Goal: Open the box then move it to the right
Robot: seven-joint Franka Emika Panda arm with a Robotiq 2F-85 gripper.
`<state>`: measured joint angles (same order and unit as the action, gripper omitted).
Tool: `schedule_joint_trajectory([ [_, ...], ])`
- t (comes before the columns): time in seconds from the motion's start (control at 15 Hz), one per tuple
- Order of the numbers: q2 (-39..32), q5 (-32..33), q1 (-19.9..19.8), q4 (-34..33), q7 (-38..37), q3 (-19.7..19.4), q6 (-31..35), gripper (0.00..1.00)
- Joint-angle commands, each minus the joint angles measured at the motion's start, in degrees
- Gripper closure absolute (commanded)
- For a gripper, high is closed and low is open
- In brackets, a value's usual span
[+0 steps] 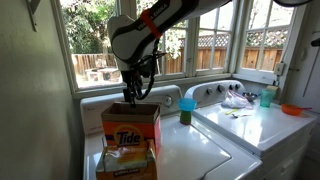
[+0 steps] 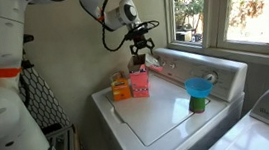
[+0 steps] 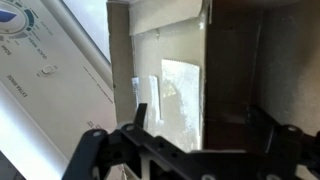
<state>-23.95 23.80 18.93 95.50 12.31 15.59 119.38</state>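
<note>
The top side of the box is below my open fingers. I will next lower my gripper over it until one finger goes into the box's dark opening.
The box (image 1: 130,128) is a tall orange Tide carton standing upright at the back of the white washer lid (image 1: 190,150). In an exterior view it looks pinkish (image 2: 140,82). My gripper (image 1: 133,97) hangs just above the box's top, also seen in an exterior view (image 2: 142,52). In the wrist view the gripper (image 3: 200,115) is open, its two dark fingers wide apart over pale cardboard of the box (image 3: 160,50). The right part of that view is dark. I cannot tell whether a finger touches the flap.
A flatter orange-tan soft package (image 1: 125,160) lies against the box (image 2: 122,88). A teal cup on a green base (image 1: 187,107) stands further along the lid (image 2: 196,89). The washer's control panel (image 3: 35,60) and a window are close behind. A second machine holds a clear plastic bag.
</note>
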Motion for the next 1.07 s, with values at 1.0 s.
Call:
schedule_joint_trajectory([
  [1.0, -9.02, -8.51, -0.45, -7.39, 5.55, -1.28, -3.9, 0.26],
])
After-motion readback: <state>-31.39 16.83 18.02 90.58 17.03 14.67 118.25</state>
